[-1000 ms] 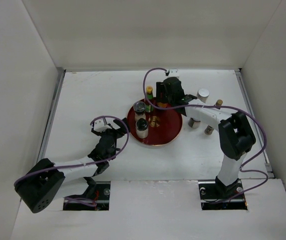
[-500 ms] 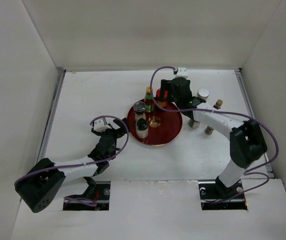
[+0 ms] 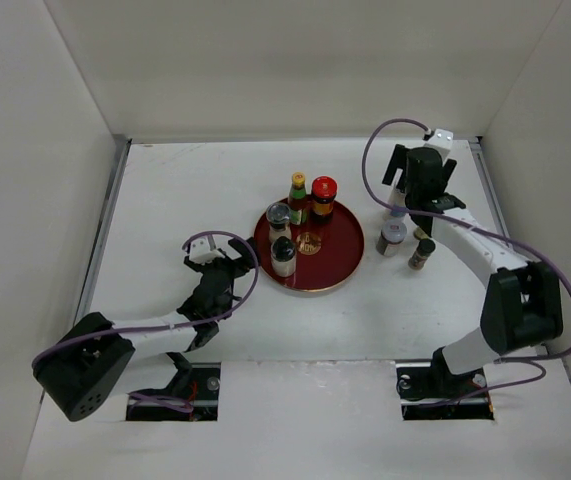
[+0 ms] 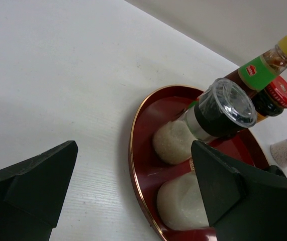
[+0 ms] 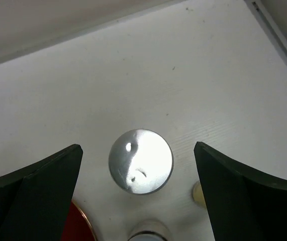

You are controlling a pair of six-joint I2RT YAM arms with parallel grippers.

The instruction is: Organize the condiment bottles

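Note:
I should move my right gripper down around the silver-lidded jar (image 5: pixel 140 161) and close it there, because the lid is between its open fingers in the wrist view.
The round red tray (image 3: pixel 337 272) holds a yellow-capped slim bottle (image 3: pixel 298 196), a red-lidded dark jar (image 3: pixel 324 197), a clear-lidded jar (image 3: pixel 278 215) and a black-topped shaker (image 3: pixel 283 256). My right gripper (image 3: pixel 408 195) is open and empty, right of the tray. In the right wrist view it (image 5: pixel 137 148) hangs straight above a silver-lidded jar (image 5: pixel 140 161), fingers apart on either side and not touching it. My left gripper (image 3: pixel 227 272) is open and empty, above the table at the tray's left edge. In its wrist view it (image 4: pixel 133 150) faces the tray rim (image 4: pixel 133 165).
A grey-lidded jar (image 3: pixel 393 235) and a dark slim bottle (image 3: pixel 421 251) stand right of the tray. The right wrist view shows another jar top (image 5: pixel 151 232) and a small cream cap (image 5: pixel 198 193) near the silver lid. White walls enclose the table.
My right gripper has let go of the red-lidded jar at the back of the tray and swung right, over the silver-lidded jar. The left arm has not moved.

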